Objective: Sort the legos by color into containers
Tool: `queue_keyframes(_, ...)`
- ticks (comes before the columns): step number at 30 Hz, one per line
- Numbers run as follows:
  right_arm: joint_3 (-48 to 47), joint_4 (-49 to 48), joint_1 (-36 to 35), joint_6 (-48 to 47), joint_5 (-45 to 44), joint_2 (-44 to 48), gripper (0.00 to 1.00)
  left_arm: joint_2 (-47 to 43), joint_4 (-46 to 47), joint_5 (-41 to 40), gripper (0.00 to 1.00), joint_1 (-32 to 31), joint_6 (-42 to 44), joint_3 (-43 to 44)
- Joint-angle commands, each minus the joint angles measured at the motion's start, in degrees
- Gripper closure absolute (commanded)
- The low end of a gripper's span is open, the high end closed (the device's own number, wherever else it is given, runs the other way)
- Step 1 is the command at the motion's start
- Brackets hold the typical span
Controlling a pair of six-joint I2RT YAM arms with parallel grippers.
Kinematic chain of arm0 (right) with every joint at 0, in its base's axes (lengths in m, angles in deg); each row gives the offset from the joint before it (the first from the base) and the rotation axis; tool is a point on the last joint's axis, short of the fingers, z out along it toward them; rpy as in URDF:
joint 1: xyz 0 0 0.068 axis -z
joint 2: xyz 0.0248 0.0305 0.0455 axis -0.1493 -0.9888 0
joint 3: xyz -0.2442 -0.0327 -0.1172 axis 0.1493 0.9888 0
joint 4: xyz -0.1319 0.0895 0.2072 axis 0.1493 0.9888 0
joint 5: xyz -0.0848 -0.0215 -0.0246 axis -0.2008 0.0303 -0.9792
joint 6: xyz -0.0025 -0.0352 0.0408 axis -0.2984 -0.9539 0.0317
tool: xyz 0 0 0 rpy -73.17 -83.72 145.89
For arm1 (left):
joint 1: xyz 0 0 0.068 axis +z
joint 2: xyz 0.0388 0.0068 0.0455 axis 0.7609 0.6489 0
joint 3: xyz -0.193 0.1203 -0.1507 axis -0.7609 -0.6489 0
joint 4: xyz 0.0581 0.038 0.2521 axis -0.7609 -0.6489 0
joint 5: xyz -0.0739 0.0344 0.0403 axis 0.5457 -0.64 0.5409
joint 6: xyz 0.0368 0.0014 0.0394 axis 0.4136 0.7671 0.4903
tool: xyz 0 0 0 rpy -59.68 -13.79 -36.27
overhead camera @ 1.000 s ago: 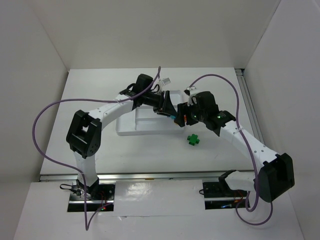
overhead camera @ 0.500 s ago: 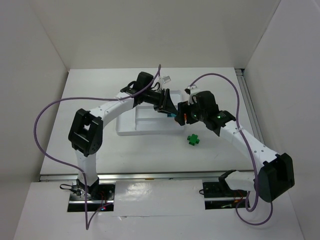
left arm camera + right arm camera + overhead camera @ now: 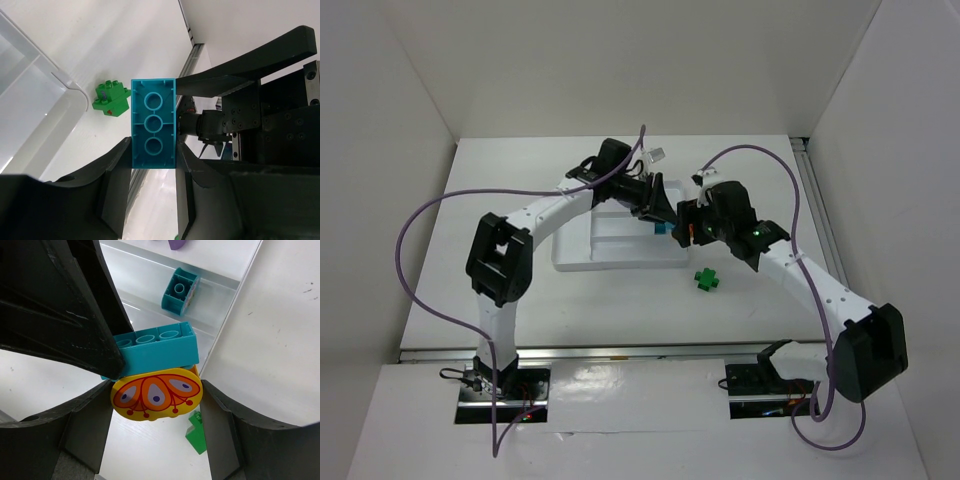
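Observation:
My right gripper has the tray's empty near section (image 3: pixel 655 254) (image 3: pixel 150 320) below it and to its left in the top view. It will move over that section next, then lower and release.
A teal brick (image 3: pixel 153 122) hangs in the air, and my left gripper (image 3: pixel 153 150) is shut on its two long sides. Pressed against that brick (image 3: pixel 150 347) is a yellow oval piece with a red pattern (image 3: pixel 156 393), and my right gripper (image 3: pixel 156 400) is shut on it. The two grippers meet nose to nose (image 3: pixel 661 228) over the right end of the white tray (image 3: pixel 610 255). A second teal brick (image 3: pixel 180 290) lies in one tray compartment, and a purple piece (image 3: pixel 176 244) shows in the compartment beyond. A green lego (image 3: pixel 706 279) lies on the table outside the tray.
The tray's rounded corner (image 3: pixel 75 87) sits close to the green lego (image 3: pixel 111 98). White walls close in the table on the left, back and right. Purple cables loop over both arms.
My left gripper has shut on the teal brick. Both grippers have shifted slightly toward the back of the table together. The green lego has not moved.

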Motion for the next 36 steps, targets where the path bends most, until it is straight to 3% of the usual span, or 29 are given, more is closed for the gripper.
queue_keyframes(1, -0.4, 1.0, -0.6, 0.4, -1.8, -0.1, 0.58, 1.0, 0.1, -5.9, 1.00, 2.3, -0.7, 3.0)
queue_keyframes(7, 0.6, 1.0, -0.6, 0.4, -4.1, -0.6, 0.58, 2.1, -0.6, -0.2, 1.00, 4.2, -0.7, 3.6)
queue_keyframes(12, 0.6, 1.0, -0.6, 0.9, -4.6, -1.1, 0.58, 2.6, -2.3, -2.4, 1.00, 5.4, -0.2, 3.6)
queue_keyframes(20, -0.1, 1.0, -0.6, 1.9, -3.4, -2.4, 0.58, 1.4, -9.3, -14.3, 1.00, 6.0, 2.5, 6.8)
queue_keyframes(23, -1.7, 2.2, -0.6, 2.5, -4.6, -4.0, 0.58, -0.9, -14.3, -25.6, 1.00, 7.2, 2.5, 6.8)
queue_keyframes(25, -2.5, 2.8, -0.6, 4.0, -4.6, -4.9, 0.58, -2.5, -18.8, -39.5, 1.00, 7.2, 3.9, 7.3)
queue_keyframes(28, -3.1, 2.8, -0.6, 5.6, -5.3, -6.3, 0.58, -5.4, -24.3, -49.9, 1.00, 7.2, 5.3, 7.3)
queue_keyframes(36, -4.3, 2.4, -0.6, 6.7, -7.3, -7.1, 0.58, -2.0, -25.1, -51.8, 1.00, 6.0, 5.8, 5.6)
